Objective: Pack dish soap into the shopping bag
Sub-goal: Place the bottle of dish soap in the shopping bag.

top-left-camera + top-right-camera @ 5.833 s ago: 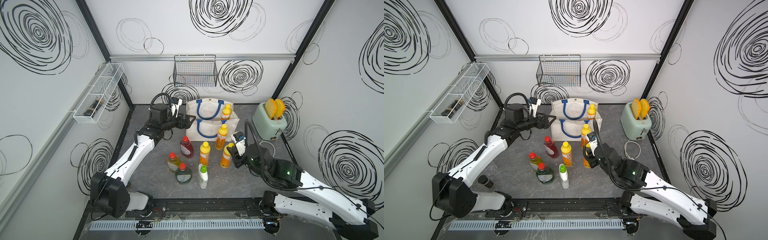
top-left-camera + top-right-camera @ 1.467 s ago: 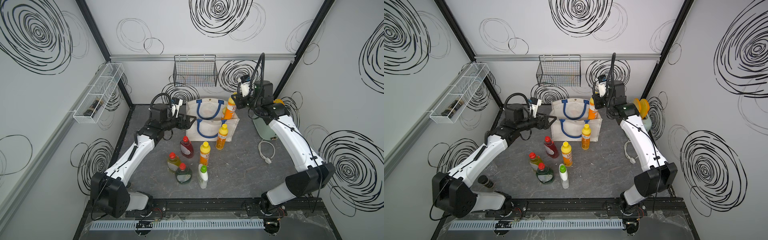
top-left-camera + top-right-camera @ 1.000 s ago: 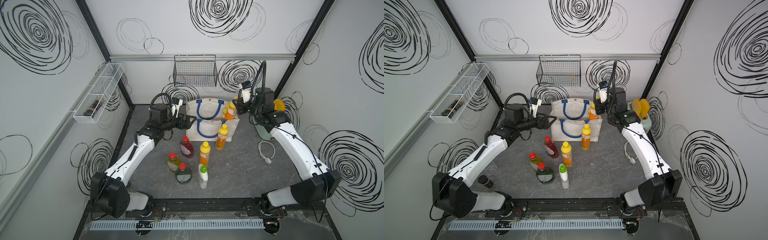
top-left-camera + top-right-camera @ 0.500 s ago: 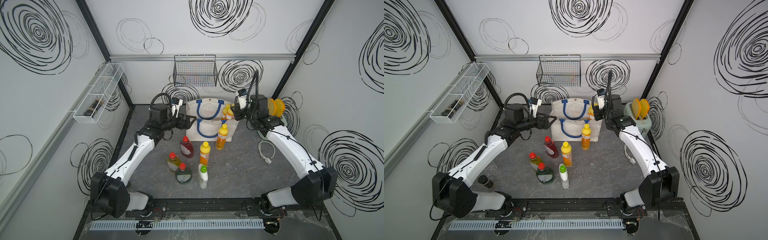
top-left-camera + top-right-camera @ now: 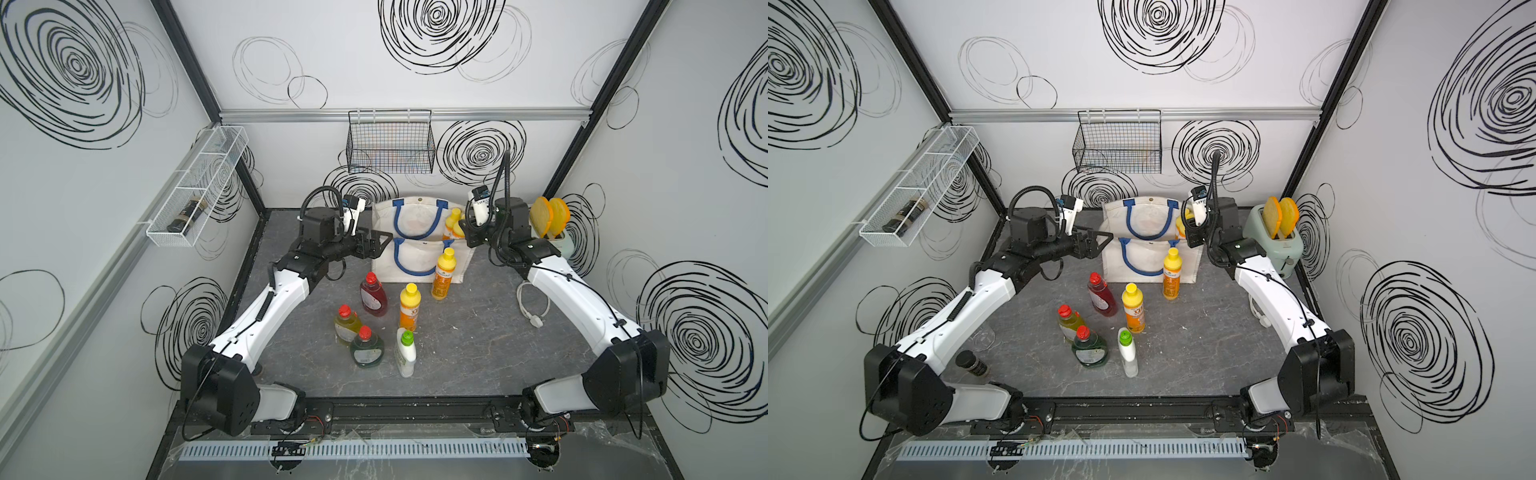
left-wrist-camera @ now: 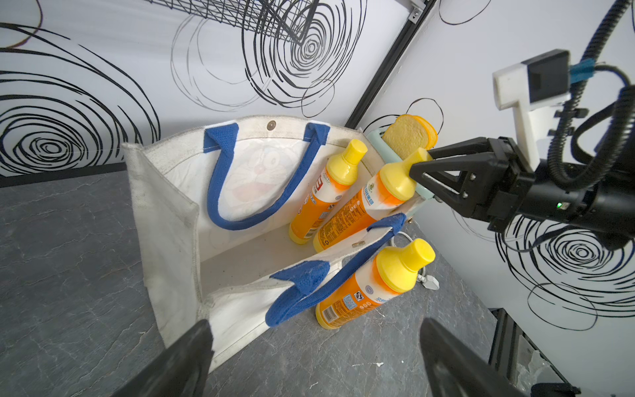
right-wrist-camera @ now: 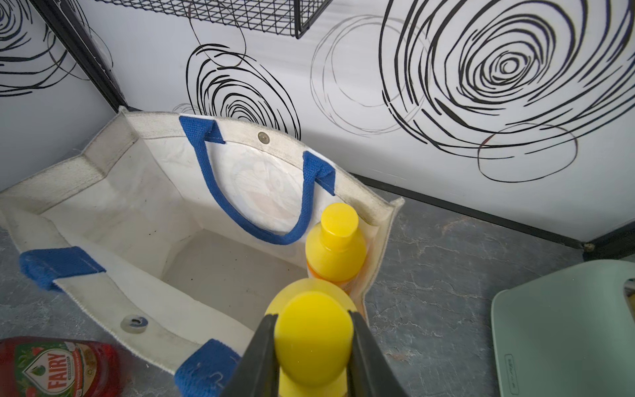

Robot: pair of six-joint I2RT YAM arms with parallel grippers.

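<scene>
My right gripper moves down toward the bag's bottom next and releases the yellow cap, since the held bottle already leans inside the bag [image 5: 419, 245] beside another orange bottle.
The white shopping bag [image 5: 419, 245] with blue handles stands open at the back of the table. My right gripper [image 7: 312, 319] is shut on the yellow cap of an orange dish soap bottle [image 6: 357, 213], which leans inside the bag's right end beside another orange bottle [image 6: 326, 196]. The bag's near wall hides the base of the held bottle. My left gripper [image 5: 380, 245] stands open at the bag's left side, holding nothing. On the table in front are two orange bottles [image 5: 444, 274] [image 5: 409, 305], three red-capped ones [image 5: 372, 295] [image 5: 346, 326] [image 5: 366, 349] and a white one [image 5: 406, 351].
A pale green toaster [image 5: 557, 239] with bread stands right of the bag, its white cable [image 5: 530, 303] trailing on the table. A black wire basket [image 5: 390, 143] hangs on the back wall and a white wire shelf [image 5: 195, 191] on the left wall. A dark jar [image 5: 971, 363] lies near the left arm's base.
My right arm has come down with the orange bottle, lowering it into the bag's right end. The left arm has not moved.
</scene>
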